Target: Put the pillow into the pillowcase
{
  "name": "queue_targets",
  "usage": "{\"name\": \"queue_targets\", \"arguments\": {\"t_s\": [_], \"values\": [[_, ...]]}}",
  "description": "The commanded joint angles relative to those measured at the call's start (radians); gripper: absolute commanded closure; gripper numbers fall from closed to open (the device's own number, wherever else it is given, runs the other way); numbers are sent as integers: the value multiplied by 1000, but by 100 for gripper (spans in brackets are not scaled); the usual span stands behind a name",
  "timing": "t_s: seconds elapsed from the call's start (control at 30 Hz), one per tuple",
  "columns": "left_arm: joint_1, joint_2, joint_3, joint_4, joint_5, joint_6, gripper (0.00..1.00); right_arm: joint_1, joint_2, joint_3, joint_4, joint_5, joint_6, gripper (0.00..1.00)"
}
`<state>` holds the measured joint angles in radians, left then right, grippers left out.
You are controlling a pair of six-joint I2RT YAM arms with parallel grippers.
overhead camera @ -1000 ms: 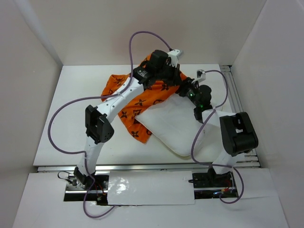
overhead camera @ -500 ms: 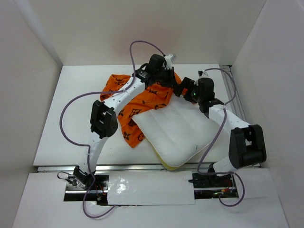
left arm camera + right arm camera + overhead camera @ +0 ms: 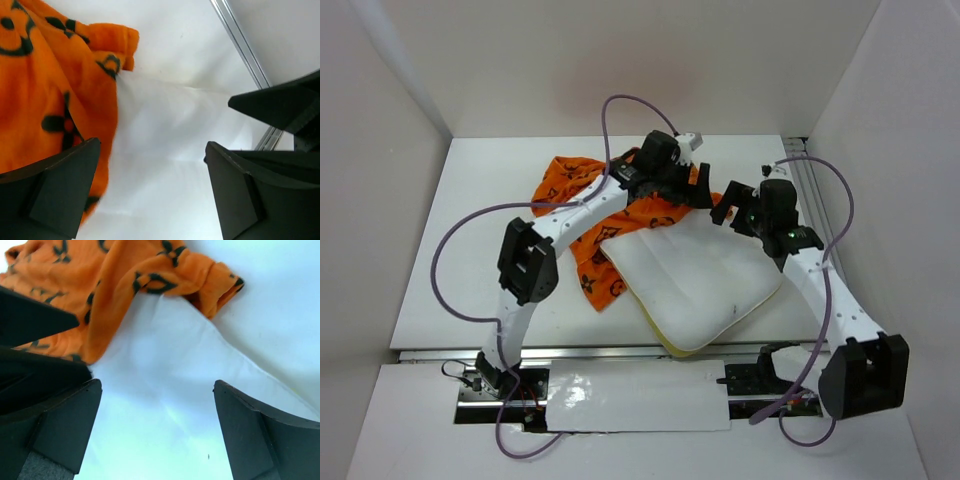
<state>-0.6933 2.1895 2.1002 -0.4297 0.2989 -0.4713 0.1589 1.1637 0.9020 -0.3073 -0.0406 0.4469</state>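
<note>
The pillow's left corner is uncovered at the pillowcase's near flap (image 3: 592, 267). My left gripper should next move back and to the left in the top view, then down onto that flap of the pillowcase.
The white pillow (image 3: 695, 275) lies on the table, its far corner tucked under the edge of the orange pillowcase (image 3: 610, 215), which is bunched up at the back left. My left gripper (image 3: 695, 188) hangs open over the case's edge where it meets the pillow; in the left wrist view the pillowcase (image 3: 55, 95) is at the left and the pillow (image 3: 165, 150) shows between the fingers. My right gripper (image 3: 728, 208) is open just right of it, above the pillow's far corner (image 3: 165, 405), with the pillowcase (image 3: 125, 285) beyond. Neither gripper holds anything.
White walls enclose the table on three sides. A metal rail (image 3: 825, 230) runs along the right edge, and another rail (image 3: 620, 352) crosses the front. Purple cables (image 3: 460, 250) loop off both arms.
Both grippers have opened and let go of the fabric. The right arm has swung out to the right and stretched, and the pillow has dropped flatter and slid slightly toward the front.
</note>
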Motion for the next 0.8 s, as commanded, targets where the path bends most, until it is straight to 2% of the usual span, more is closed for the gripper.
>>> {"name": "queue_targets", "arguments": {"t_s": [0.0,0.07,0.1,0.17,0.2,0.23,0.33,0.57,0.67,0.77], "values": [[-12,-187,-121,-18,-49,7,0,-4,-88,-25,-33,-94,-69,0],[-3,-313,-219,-18,-130,-26,0,34,-101,-49,-73,-130,-117,0],[-3,-359,-326,-18,-165,-36,0,53,-101,-60,-84,-130,-129,0],[-3,-459,-443,-6,-276,-82,0,105,-113,-139,-56,-96,-129,0],[-3,-564,-506,5,-302,-95,0,117,-113,-161,-44,-87,-138,0],[-3,-617,-639,17,-325,-133,0,128,-113,-178,-27,-87,-125,0],[37,-808,-867,37,-371,-205,0,149,-43,-221,51,-96,-114,0],[164,-1075,-1202,-24,-405,-390,1,139,238,-143,245,-50,-103,0],[193,-1129,-1308,-24,-382,-417,1,139,347,-88,309,-50,-140,0],[218,-1156,-1348,-24,-371,-417,1,159,364,18,266,-30,-178,0]]}}
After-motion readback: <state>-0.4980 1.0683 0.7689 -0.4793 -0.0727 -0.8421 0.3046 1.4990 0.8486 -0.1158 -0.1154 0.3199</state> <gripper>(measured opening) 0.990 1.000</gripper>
